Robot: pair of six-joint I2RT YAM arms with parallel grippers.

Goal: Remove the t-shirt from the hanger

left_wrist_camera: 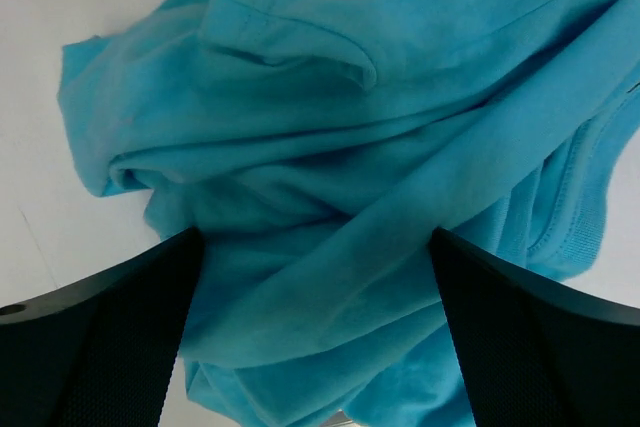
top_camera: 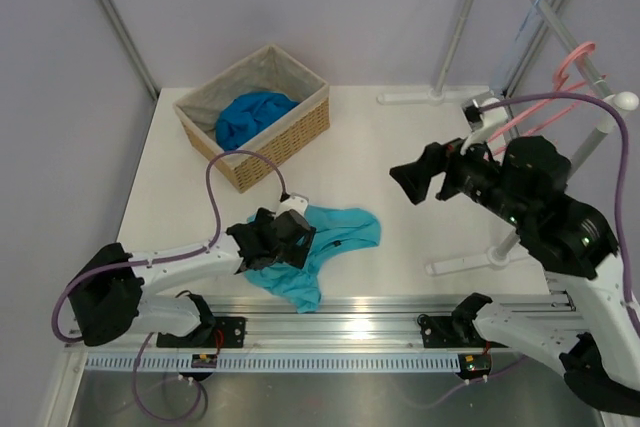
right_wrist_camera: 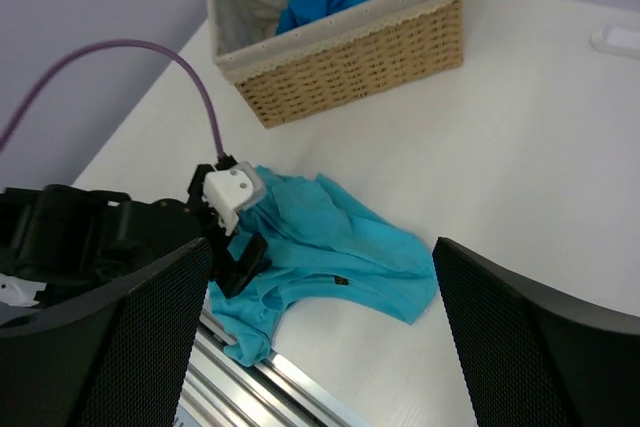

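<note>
The cloth is still below my left gripper's open fingers, so I will lower that gripper into the t-shirt's bunched folds, a little to the right in the top view, and close it.
The teal t-shirt (top_camera: 340,232) lies crumpled on the white table near the front edge, with no hanger in it. It fills the left wrist view (left_wrist_camera: 350,127) and shows in the right wrist view (right_wrist_camera: 340,247). My left gripper (top_camera: 288,239) is low over the shirt's left part, open, with folds of cloth below its fingers (left_wrist_camera: 100,347). My right gripper (top_camera: 410,182) is raised over the table's right side, open and empty (right_wrist_camera: 320,347). A thin light-blue wire hanger (top_camera: 528,29) hangs on the rack at the back right.
A wicker basket (top_camera: 300,125) at the back left holds a royal-blue cloth (top_camera: 252,115). A white rack with feet (top_camera: 470,262) stands at the right and carries a pink hanger (top_camera: 570,65). An aluminium rail (top_camera: 340,312) runs along the front edge.
</note>
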